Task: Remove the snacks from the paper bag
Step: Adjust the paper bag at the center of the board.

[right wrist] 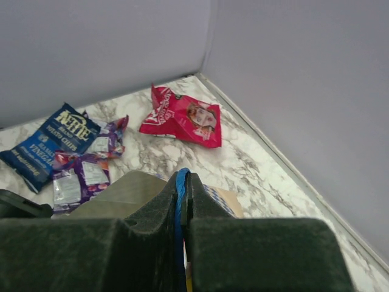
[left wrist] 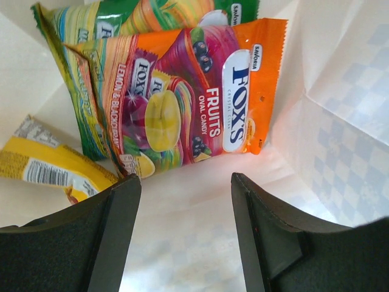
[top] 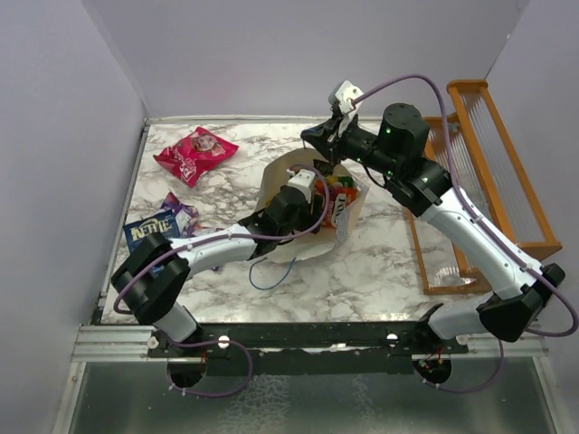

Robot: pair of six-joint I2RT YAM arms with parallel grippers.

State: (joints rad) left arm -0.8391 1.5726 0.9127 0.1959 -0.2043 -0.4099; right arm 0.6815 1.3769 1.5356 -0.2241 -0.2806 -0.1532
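The left gripper needs to move outward and down next, to the striped end of the orange Fox's candy pack, beside the yellow pack.
The cream paper bag (top: 276, 181) lies open in the table's middle. My left gripper (top: 327, 194) is inside it, open and empty (left wrist: 185, 182). Just beyond its fingers stand an orange Fox's candy pack (left wrist: 200, 97), a green pack (left wrist: 121, 18) behind it, and a yellow pack (left wrist: 42, 161) to the left. My right gripper (top: 317, 136) is shut on the bag's blue cord handle (right wrist: 181, 188) at the far rim. Out on the table lie the pink-red bag (top: 195, 154), the dark blue chips bag (top: 149, 228) and purple packs (top: 181, 213).
The orange wooden rack (top: 479, 181) stands at the right. A second blue cord handle (top: 271, 271) trails on the marble in front of the bag. Grey walls close the back and sides.
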